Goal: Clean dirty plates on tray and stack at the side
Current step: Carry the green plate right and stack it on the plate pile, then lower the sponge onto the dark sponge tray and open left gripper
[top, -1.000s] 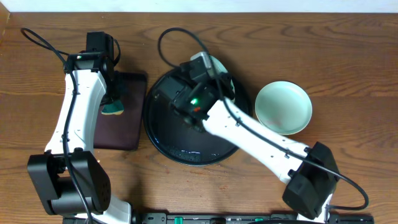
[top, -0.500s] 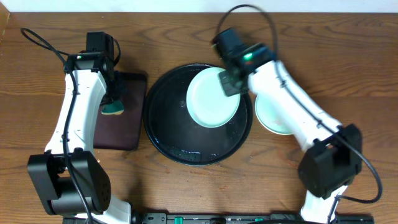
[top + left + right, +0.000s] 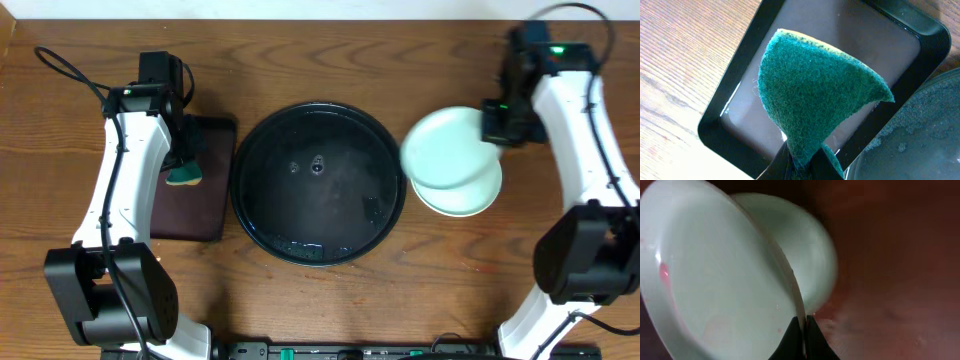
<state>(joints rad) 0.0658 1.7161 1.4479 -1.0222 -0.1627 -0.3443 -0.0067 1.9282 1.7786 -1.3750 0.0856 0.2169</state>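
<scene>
My right gripper shifts away from the black tray (image 3: 318,240) next, since the held plate hangs off-center toward it. Then it moves back and down onto the resting plate.
The round black tray (image 3: 318,240) lies mid-table, wet and bare of plates; its rim shows in the left wrist view (image 3: 927,127). My right gripper (image 3: 492,124) (image 3: 803,330) is shut on the rim of a mint-blue plate (image 3: 440,145) (image 3: 715,285), which carries a faint red smear near its edge. It hangs tilted over a second mint-blue plate (image 3: 468,197) (image 3: 812,245) resting on the table to the right of the tray. My left gripper (image 3: 183,163) (image 3: 805,169) is shut on a green sponge (image 3: 183,177) (image 3: 815,85) above the brown tray.
The dark brown rectangular tray (image 3: 192,205) (image 3: 912,45) sits left of the black tray, close to its rim. Wood table (image 3: 420,60) runs all around. Cables loop over the back of the table behind both arms.
My right arm has carried the mint-blue plate off the black tray and swung right, over the plate on the table. The left arm and sponge have stayed put.
</scene>
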